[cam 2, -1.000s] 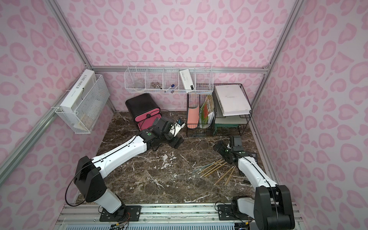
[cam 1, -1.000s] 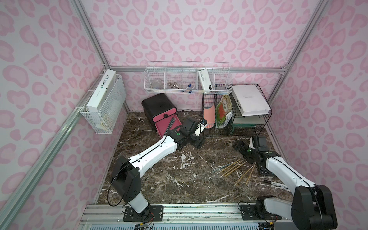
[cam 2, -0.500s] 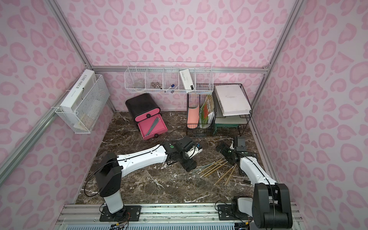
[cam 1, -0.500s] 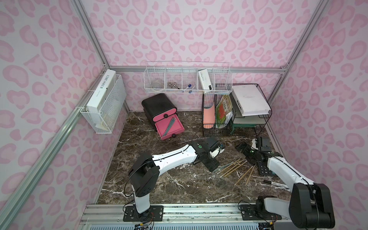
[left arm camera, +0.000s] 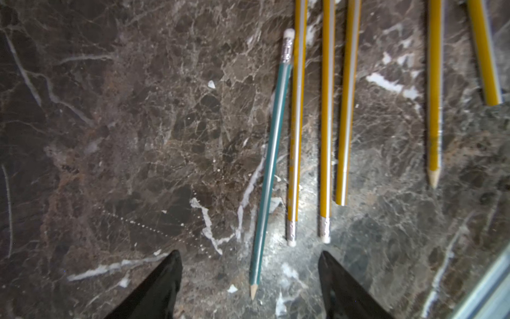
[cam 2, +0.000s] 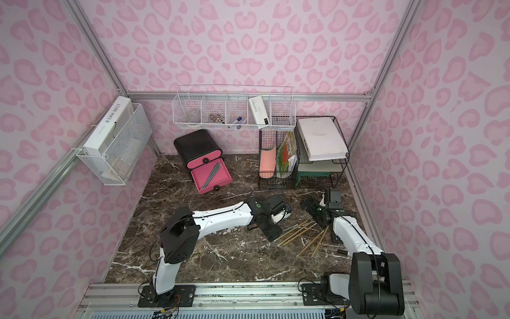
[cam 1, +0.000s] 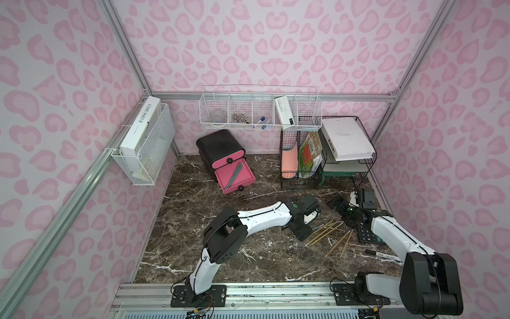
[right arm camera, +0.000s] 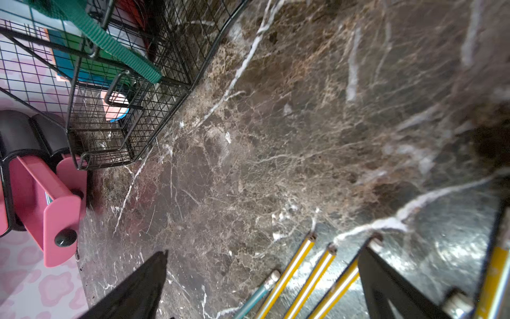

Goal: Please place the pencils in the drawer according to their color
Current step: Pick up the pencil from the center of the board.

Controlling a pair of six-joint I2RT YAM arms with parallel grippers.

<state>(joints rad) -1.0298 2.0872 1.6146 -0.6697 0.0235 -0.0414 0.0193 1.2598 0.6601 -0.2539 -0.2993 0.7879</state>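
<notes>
I should next move my left gripper down and along the teal pencil to the pencil's body near the eraser [cam 2: 294, 226] [left arm camera: 281, 87], because my open fingers are on both sides of only the pencil's sharpened tip.
Several yellow pencils [cam 1: 325, 232] lie loose on the marble at the front right, with one teal pencil [left arm camera: 270, 165] beside them. My left gripper [left arm camera: 249, 255] hovers open over the teal pencil's sharpened tip, which lies between the fingers untouched; in a top view the left gripper [cam 1: 300, 233] sits at the pencils' left end. My right gripper [right arm camera: 265, 251] is open and empty above the pencils' far ends, and it shows behind them in a top view [cam 1: 338, 204]. The black cabinet [cam 1: 219, 145] has one pink drawer [cam 1: 247, 174] pulled out, with grey pencils [cam 1: 234, 175] inside.
A black calculator [cam 1: 368, 236] and a white marker [cam 1: 383, 255] lie right of the pencils, under my right arm. A black wire rack [cam 1: 325, 154] with books stands at the back right. White wire baskets hang on the back wall [cam 1: 259, 113] and the left wall [cam 1: 146, 143].
My left arm has swung from the open drawer across to the loose pencils at the front right and lowered there. The right arm has barely moved.
</notes>
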